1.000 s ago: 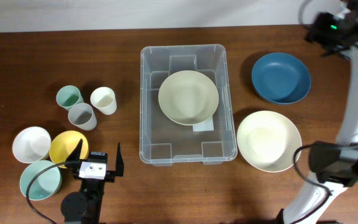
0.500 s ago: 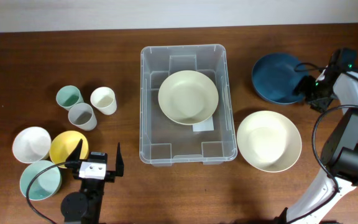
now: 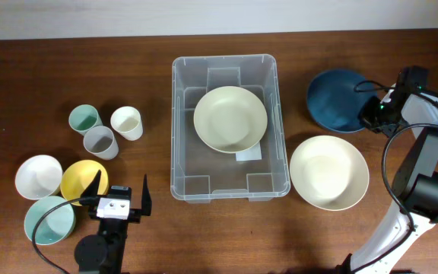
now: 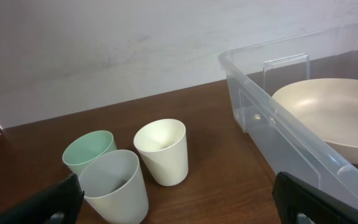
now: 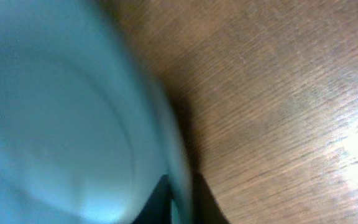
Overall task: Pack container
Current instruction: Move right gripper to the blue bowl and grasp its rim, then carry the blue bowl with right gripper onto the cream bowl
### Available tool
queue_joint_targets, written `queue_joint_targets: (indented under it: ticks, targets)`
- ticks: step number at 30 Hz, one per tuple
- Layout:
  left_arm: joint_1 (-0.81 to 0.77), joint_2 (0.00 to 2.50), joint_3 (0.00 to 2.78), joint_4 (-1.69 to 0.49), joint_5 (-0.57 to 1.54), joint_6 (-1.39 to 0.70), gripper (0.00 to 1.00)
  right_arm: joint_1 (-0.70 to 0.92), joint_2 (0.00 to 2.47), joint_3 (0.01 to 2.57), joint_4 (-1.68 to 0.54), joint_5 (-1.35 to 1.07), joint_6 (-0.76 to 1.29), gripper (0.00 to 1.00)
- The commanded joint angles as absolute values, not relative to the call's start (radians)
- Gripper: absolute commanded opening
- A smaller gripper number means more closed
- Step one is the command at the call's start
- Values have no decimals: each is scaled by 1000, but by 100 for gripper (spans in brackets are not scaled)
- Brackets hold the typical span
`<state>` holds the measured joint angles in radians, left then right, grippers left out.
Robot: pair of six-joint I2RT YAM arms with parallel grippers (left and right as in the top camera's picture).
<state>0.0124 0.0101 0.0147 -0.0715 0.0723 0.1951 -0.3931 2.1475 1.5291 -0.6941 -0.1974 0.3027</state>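
Observation:
I will next lift the dark blue plate over the container's side with my right gripper and lower it onto the cream plate, because the container's side stands between them.
The clear plastic container stands in the middle of the table, with a cream plate lying inside. The container's near wall also shows in the left wrist view. My right gripper is shut on the right rim of a dark blue plate to the right of the container. In the right wrist view its two fingers pinch the blurred blue plate's rim. My left gripper rests open at the front left. Nothing is between its fingers.
A second cream plate lies front right of the container. Green, grey and cream cups stand left of it. White, yellow and pale teal bowls sit beside the left gripper.
My right arm came down from the far right corner to the blue plate's right rim and shut on it. The plate has shifted slightly. The left arm has not moved.

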Motion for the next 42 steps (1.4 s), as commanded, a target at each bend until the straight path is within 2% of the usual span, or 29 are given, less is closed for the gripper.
queue_joint_targets:
  ticks: [1,7,15,18,21,27,30,36,38,39,40,41,42]
  targets:
    - [16,5,9,-72,83,211,100,-387,2166,1520,-707,-180,294,4]
    - [16,5,9,-72,83,211,100,-387,2122,1582,-733,-299,294,4]
    - [16,5,9,-72,83,211,100,-313,1958,1961,-1050,-411,181,4]
    - [16,5,9,-72,83,211,100,-220,1909,2035,-1135,-411,133,4]
    - [16,5,9,-72,83,211,100,-53,1876,2043,-1178,-378,127,4]
    - [16,5,9,-72,83,211,100,240,1962,2011,-1180,-187,177,4]
    - [16,5,9,-72,83,211,100,296,2029,2010,-1159,-159,199,4]
    - [16,5,9,-72,83,211,100,300,2084,2010,-1153,-129,187,4]
    - [16,5,9,-72,83,211,100,300,2077,2013,-1150,-87,183,11]
    - [16,5,9,-72,83,211,100,299,2063,2025,-1151,-57,183,22]
    - [16,5,9,-72,83,211,100,295,2051,2040,-1157,-43,183,29]
    - [16,5,9,-72,83,211,100,286,2020,2077,-1169,-35,183,45]
    - [16,5,9,-72,83,211,100,278,1999,2101,-1179,-31,183,50]
